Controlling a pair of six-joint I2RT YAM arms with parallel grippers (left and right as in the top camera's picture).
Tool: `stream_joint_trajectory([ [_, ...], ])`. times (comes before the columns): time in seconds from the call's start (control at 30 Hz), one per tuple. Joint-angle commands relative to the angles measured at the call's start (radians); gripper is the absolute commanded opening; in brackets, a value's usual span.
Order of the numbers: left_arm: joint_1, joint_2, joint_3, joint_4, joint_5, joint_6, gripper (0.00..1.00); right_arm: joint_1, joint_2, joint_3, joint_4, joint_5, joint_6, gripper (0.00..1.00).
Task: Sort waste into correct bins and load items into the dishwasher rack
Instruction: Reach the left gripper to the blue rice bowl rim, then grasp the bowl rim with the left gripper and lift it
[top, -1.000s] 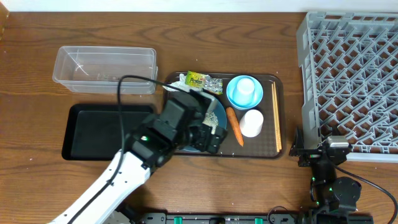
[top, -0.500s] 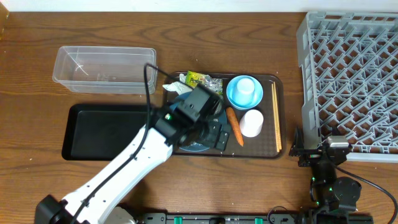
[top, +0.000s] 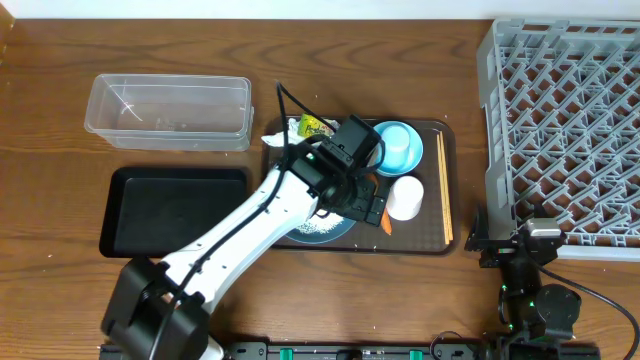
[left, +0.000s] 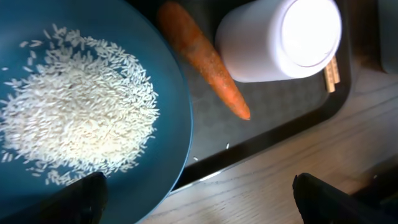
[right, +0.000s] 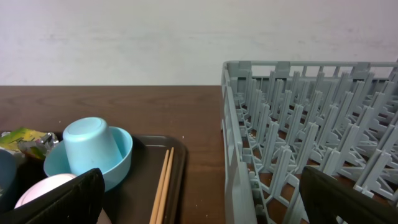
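Note:
The dark-blue bowl's rim by the carrot lies below my left gripper, between my open fingers. I need to lower the gripper with fingers astride the bowl's rim.
My left gripper (top: 368, 208) hangs open low over the brown tray, between the dark-blue bowl (left: 163, 93) of white rice (left: 81, 112) and the small white cup (top: 405, 197). In the left wrist view the orange carrot (left: 202, 59) lies just ahead of the open gripper (left: 202, 202), and the white cup (left: 280, 40) stands upside down beyond it. A light-blue cup (top: 395, 140) sits upside down in a light-blue bowl (right: 121, 158). Chopsticks (top: 442, 190) lie along the tray's right side. The wrapper (top: 318, 127) and tissue (top: 275, 140) are at the tray's back left. My right gripper (top: 505, 240) rests open beside the grey rack (top: 570, 130).
The clear tub (top: 168, 110) stands at the back left, with the black tray (top: 175, 210) in front of it. The brown serving tray (top: 450, 215) sits mid-table. The rack's wall (right: 233, 143) rises close on the right of the right gripper (right: 202, 199).
My left arm has swung right and farther across the brown tray, from over the rice bowl to beside the carrot and white cup. The right arm has not moved.

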Motion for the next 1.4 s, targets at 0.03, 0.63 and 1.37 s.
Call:
stream_joint_trajectory([
  [0.03, -0.032, 0.048, 0.006, 0.020, -0.011, 0.051, 0.98, -0.012, -0.005, -0.002, -0.004, 0.000, -0.018, 0.99],
  [0.63, -0.151, 0.239, 0.006, 0.029, -0.356, 0.022, 0.86, -0.012, -0.005, -0.002, -0.004, 0.000, -0.018, 0.99],
  [1.37, -0.151, 0.273, -0.038, 0.036, -0.353, -0.007, 0.56, -0.012, -0.005, -0.002, -0.004, 0.000, -0.018, 0.99],
])
